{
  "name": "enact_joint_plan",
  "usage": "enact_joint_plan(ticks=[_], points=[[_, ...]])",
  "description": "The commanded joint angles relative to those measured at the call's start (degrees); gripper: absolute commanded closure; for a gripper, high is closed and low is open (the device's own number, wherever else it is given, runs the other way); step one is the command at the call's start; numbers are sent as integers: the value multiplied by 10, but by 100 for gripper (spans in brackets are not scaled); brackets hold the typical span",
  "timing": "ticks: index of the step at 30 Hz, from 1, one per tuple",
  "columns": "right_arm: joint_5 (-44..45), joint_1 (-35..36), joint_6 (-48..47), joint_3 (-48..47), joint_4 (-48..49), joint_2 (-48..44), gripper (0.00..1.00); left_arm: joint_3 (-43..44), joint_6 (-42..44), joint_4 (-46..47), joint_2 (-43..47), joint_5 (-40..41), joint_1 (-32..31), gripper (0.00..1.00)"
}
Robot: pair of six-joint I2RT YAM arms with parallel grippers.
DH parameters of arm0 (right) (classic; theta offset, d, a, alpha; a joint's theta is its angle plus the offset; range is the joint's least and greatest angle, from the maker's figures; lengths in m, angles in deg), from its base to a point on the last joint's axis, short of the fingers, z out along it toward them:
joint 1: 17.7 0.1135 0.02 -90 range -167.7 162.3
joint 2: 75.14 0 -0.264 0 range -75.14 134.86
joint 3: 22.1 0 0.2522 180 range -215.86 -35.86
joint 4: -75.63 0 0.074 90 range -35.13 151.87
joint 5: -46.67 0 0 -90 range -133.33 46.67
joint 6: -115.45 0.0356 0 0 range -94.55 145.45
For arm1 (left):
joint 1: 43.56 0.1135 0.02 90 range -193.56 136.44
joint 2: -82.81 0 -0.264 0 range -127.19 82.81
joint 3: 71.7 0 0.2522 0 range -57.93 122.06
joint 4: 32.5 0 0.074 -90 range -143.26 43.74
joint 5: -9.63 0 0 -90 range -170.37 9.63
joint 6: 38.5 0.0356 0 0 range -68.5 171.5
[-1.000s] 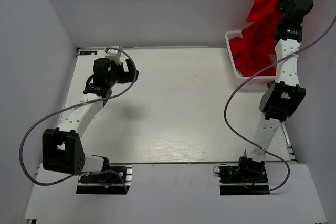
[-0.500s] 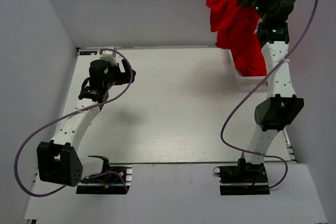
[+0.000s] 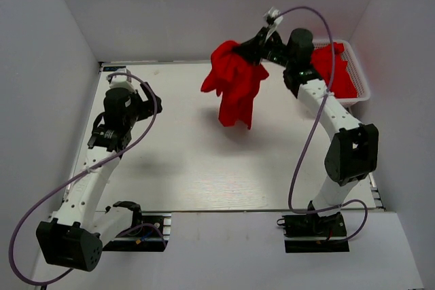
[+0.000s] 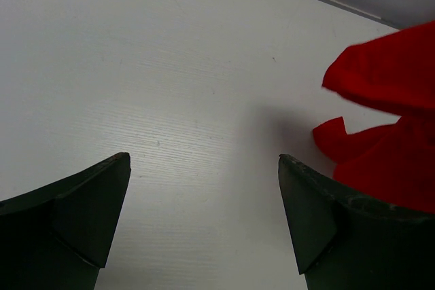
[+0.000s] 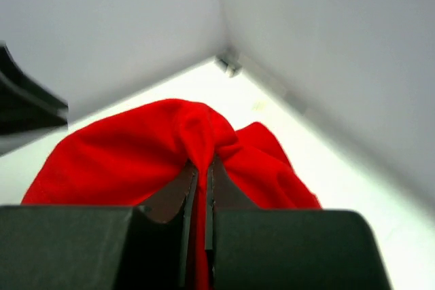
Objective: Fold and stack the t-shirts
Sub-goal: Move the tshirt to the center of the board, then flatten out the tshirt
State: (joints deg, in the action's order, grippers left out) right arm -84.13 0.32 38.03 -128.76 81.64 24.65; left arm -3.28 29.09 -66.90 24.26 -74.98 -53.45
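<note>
Next, my left gripper crosses down to the red shirt's nearest corner, which hangs to its right in the top view, as the shirt [image 5: 129,154] is crumpled.
My right gripper [image 3: 239,51] is shut on a bunched red t-shirt [image 3: 234,89] and holds it in the air over the back middle of the table; the cloth hangs down crumpled. In the right wrist view the jaws [image 5: 201,171] pinch a fold of the shirt [image 5: 129,154]. More red t-shirts [image 3: 336,73] lie in the white mesh basket [image 3: 363,86] at the back right. My left gripper [image 3: 139,100] is open and empty over the table's left side; in its wrist view [image 4: 204,168] the hanging shirt [image 4: 387,134] shows at the right.
White walls close in the table [image 3: 204,168] at the back and both sides. The basket stands in the back right corner. Purple cables loop from both arms.
My right arm has swung left from above the basket, carrying the red t-shirt out over the back middle of the table. My left arm has shifted slightly nearer and to the left.
</note>
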Motion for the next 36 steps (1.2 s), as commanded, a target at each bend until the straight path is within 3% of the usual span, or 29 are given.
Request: enact_joint_plan(ticks=[1, 4, 5, 7, 8, 9, 13, 20, 24, 29, 36], points=[[20, 11, 18, 89, 79, -26, 100, -18, -25, -43, 18, 43, -2, 0], [33, 14, 26, 217, 113, -19, 100, -36, -18, -35, 18, 20, -2, 0], [38, 13, 26, 261, 117, -11, 95, -36, -18, -29, 11, 7, -2, 0], [54, 16, 6, 312, 91, -6, 65, -46, -11, -18, -8, -10, -2, 0], [62, 18, 3, 318, 78, -6, 28, -46, -11, -11, -15, -34, -2, 0], [66, 16, -16, 323, 46, -6, 10, -53, -4, 8, -24, -53, -2, 0], [129, 16, -51, 337, -21, -47, 10, -66, 11, 65, -80, -135, -7, 0], [267, 14, -38, 396, -76, -167, 10, 4, 30, 112, -235, -223, -13, 0], [385, 12, -10, 413, -150, -218, 10, 91, 42, 119, -339, -230, -23, 0], [532, 4, 45, 437, -169, -262, 10, 230, 63, 67, -474, -236, -52, 0], [579, -11, 74, 455, -170, -285, 10, 406, 98, -9, -641, -185, -103, 0]])
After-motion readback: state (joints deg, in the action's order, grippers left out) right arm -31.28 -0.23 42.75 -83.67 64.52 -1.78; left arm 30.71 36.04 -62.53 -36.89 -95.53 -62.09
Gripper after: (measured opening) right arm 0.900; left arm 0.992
